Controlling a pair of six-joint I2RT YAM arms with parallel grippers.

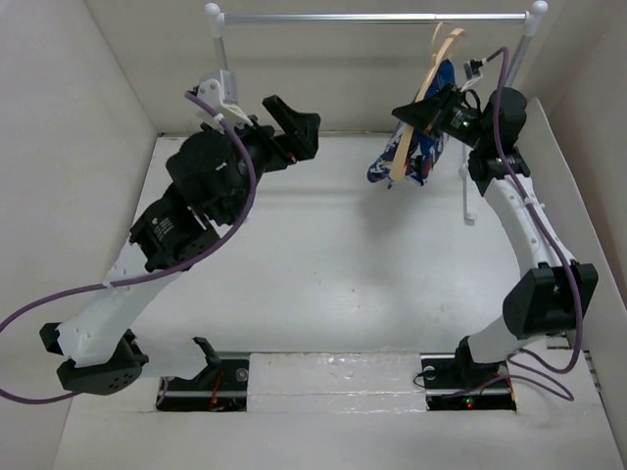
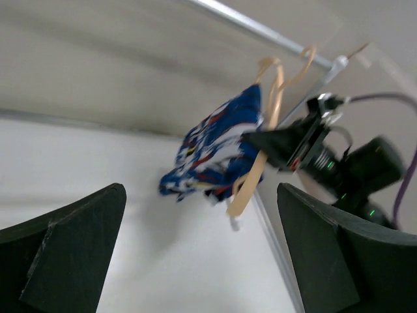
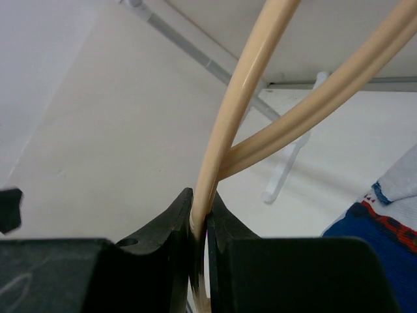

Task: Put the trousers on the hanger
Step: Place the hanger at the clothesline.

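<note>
Next, my right gripper will go outward and to the right in the top view to release the hanger [image 1: 415,119], since the metal bar's nearer end [image 1: 511,17] lies that way from it.
The blue-and-white patterned trousers [image 1: 423,155] are draped over the pale tan hanger [image 1: 415,119], which hangs tilted under the right end of the metal rail. They also show in the left wrist view, trousers [image 2: 212,147] on the hanger [image 2: 254,173]. My right gripper [image 1: 419,116] is shut on the hanger's arm; in the right wrist view the tan bar [image 3: 228,124] runs between the closed fingers [image 3: 179,218], with a corner of the trousers [image 3: 381,218] at lower right. My left gripper [image 1: 299,132] is open and empty, raised left of the trousers.
A white-posted rack with a metal rail [image 1: 372,17] stands across the back. White walls enclose the table on the left, back and right. The rack's right post [image 1: 468,201] stands beside the right arm.
</note>
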